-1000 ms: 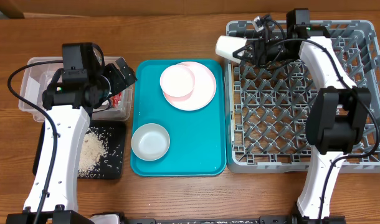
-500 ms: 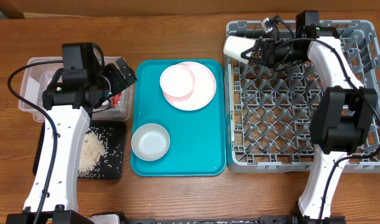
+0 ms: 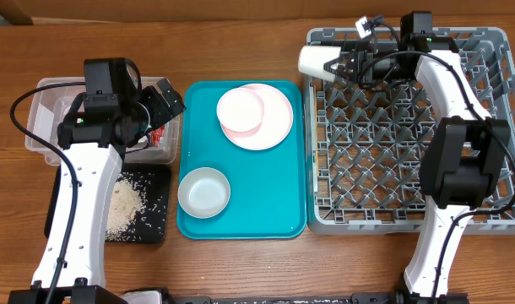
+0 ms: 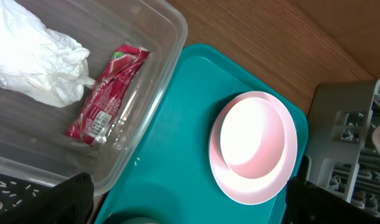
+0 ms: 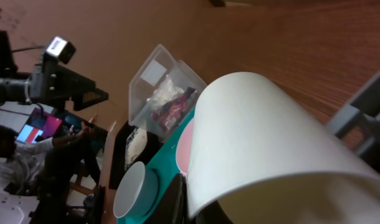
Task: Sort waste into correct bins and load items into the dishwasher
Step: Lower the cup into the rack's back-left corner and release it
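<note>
Next, my right gripper moves down into the rack's far corner (image 3: 327,45) by the teal tray to release the white cup, which still pokes out over the rack's rim.
My right gripper (image 3: 340,62) is shut on the white cup (image 3: 315,61) and holds it on its side over the back left corner of the grey dish rack (image 3: 409,203). The cup fills the right wrist view (image 5: 265,143). My left gripper (image 3: 166,100) is open and empty over the right end of the clear tub (image 3: 46,139), which holds the white tissue (image 4: 34,62) and red wrapper (image 4: 106,93). Rice scraps (image 3: 127,203) lie on the black tray (image 3: 160,228). The small pink bowl (image 3: 241,110) sits on the pink plate (image 3: 279,127); the grey-white bowl (image 3: 204,192) stands nearer.
The plate and both bowls rest on a large teal serving tray (image 3: 274,203) between the tub and the rack. The wooden table (image 3: 241,262) shows around everything. The right arm reaches along the rack's right side.
My right gripper has shifted the cup slightly right and back left over the rack's back left corner, turning it. The left arm has not moved.
</note>
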Controlling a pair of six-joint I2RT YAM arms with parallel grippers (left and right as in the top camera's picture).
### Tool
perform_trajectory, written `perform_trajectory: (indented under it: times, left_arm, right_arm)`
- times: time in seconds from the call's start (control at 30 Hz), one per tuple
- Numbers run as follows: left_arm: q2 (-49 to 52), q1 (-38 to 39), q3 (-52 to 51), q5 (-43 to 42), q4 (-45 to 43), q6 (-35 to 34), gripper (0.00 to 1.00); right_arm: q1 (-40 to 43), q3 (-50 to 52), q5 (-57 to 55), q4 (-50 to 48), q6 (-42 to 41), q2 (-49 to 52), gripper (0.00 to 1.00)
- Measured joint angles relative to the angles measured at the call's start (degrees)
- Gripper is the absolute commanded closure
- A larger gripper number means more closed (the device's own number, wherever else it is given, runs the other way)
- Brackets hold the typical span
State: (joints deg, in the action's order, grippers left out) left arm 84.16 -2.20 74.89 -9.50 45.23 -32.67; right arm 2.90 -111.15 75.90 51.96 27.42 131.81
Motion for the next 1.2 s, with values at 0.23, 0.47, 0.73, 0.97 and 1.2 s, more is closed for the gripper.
perform_trajectory:
  times: [0.23, 0.47, 0.73, 0.97, 1.2]
  left_arm:
    - [0.0, 0.0, 0.0, 0.0, 0.0, 0.0, 0.0]
    - [0.0, 0.0, 0.0, 0.0, 0.0, 0.0, 0.0]
    - [0.0, 0.0, 0.0, 0.0, 0.0, 0.0, 0.0]
    - [0.0, 0.0, 0.0, 0.0, 0.0, 0.0, 0.0]
    - [0.0, 0.0, 0.0, 0.0, 0.0, 0.0, 0.0]
  right_arm:
    - [-0.8, 0.1, 2.6, -4.9, -0.2, 0.0, 0.96]
    - [-2.5, 0.1, 2.7, -7.0, -0.2, 0.1, 0.96]
    - [-2.7, 0.1, -0.2, -7.3, -0.2, 0.5, 0.96]
    - [-2.7, 0.1, -1.4, -7.0, -0.2, 3.2, 0.96]
    - [-2.4, 0.0, -0.4, -4.0, 0.0, 3.3, 0.96]
